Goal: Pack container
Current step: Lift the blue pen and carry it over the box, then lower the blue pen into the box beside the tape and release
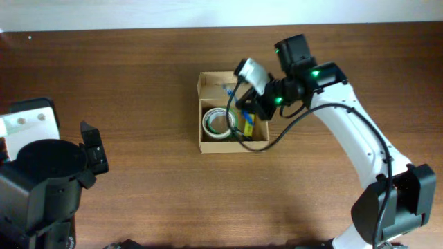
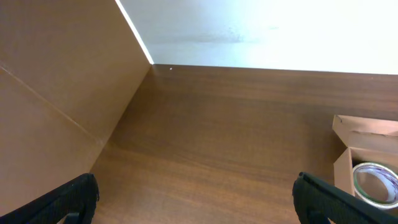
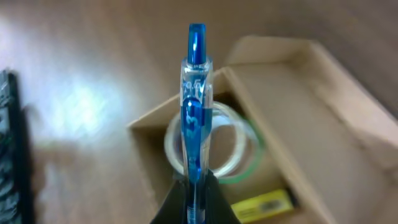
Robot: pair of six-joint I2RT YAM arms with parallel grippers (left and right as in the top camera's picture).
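Observation:
My right gripper brings the clear blue pen down in beside the tape roll (image 3: 236, 146) next, since the pen still hangs above the open container.
The container (image 1: 201, 131), a small tan cardboard box with its flap lid (image 1: 214, 80) folded back, sits open on the table just right of centre. Inside lie a roll of clear tape (image 1: 217, 123) and a yellow item (image 1: 247, 125). My right gripper (image 1: 242, 105) hovers over the box, shut on a clear blue pen (image 3: 194, 93) that points away from the fingers, above the tape roll (image 3: 236, 146). My left gripper (image 2: 199, 208) stands open over bare table at the far left, with nothing between its fingers (image 2: 68, 199). In its view the container (image 2: 342, 171) is at the right edge.
The left arm's black base and a white block (image 1: 28, 121) fill the lower left corner. The right arm (image 1: 360, 138) reaches in from the lower right. A pale wall borders the table's far edge (image 2: 261, 67).

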